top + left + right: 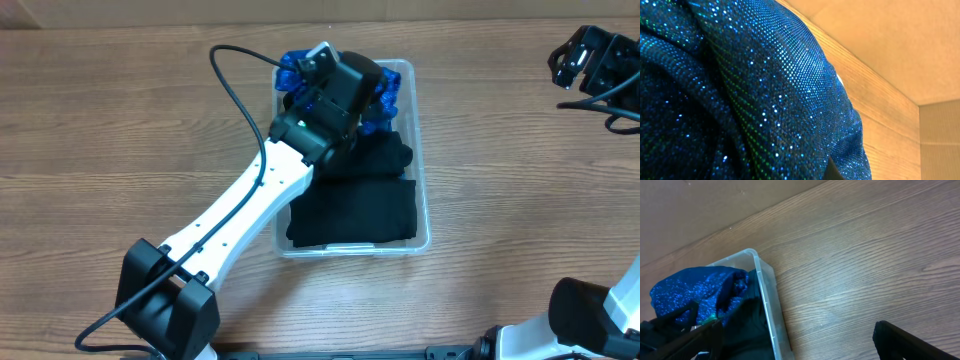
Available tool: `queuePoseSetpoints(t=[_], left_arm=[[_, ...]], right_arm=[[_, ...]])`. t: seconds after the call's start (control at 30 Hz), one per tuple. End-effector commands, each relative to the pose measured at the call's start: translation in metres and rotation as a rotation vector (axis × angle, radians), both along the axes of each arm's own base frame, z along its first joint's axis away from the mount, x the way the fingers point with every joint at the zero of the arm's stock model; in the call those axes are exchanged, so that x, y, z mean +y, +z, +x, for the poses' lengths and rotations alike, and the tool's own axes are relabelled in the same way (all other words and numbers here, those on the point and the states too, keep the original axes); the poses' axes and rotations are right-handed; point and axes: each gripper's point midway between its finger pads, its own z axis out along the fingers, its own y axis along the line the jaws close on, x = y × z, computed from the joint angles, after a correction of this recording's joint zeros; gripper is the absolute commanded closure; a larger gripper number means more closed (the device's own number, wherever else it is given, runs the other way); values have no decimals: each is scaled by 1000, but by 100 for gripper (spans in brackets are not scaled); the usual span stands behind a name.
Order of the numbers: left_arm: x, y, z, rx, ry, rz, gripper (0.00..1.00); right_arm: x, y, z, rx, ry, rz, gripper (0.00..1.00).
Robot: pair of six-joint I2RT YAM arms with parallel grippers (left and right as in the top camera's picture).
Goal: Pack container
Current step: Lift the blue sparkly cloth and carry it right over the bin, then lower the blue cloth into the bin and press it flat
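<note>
My left gripper holds the blue sparkly cloth [385, 105] and should next lower it into the container's far end, then let go of it.
The clear plastic container [424, 200] stands mid-table; its rim also shows in the right wrist view [767, 305]. Folded black cloth [355, 210] fills its near half. A blue sparkly cloth [385, 105] lies bunched at its far end. My left gripper [335, 95] reaches down into that far end. In the left wrist view the blue cloth [740, 90] fills the left and middle of the frame, with one dark fingertip showing at the bottom edge, so my left gripper [805, 172] looks shut on it. My right gripper [585, 60] is open and empty at the far right, its fingers [800, 345] spread wide above bare table.
The left arm [240, 210] lies diagonally from the near left to the container. A black cable [232, 85] loops over it. The right arm's base [590, 315] sits at the near right. The wooden table [520, 180] surrounds the container.
</note>
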Motion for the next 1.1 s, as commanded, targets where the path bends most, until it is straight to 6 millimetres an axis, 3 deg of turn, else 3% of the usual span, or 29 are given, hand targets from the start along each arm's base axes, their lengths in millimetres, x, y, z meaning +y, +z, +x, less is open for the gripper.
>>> queuePoseSetpoints(t=[0.0, 0.47, 0.7, 0.87, 0.97, 1.07], left_arm=[[-6, 1, -3, -6, 32, -11, 96], [19, -18, -2, 14, 197, 51, 96], [-10, -74, 7, 104, 123, 36, 96], [-26, -107, 1, 202, 92, -12, 96], [-31, -108, -2, 226, 84, -48, 96], [-42, -93, 0, 203, 49, -107, 96]], right_arm=[[0, 1, 0, -4, 3, 6, 0], [2, 1, 0, -6, 7, 12, 0], [2, 1, 0, -6, 7, 11, 0], [2, 1, 0, -6, 7, 11, 0], [2, 1, 0, -6, 7, 11, 0], [2, 1, 0, -6, 7, 11, 0]])
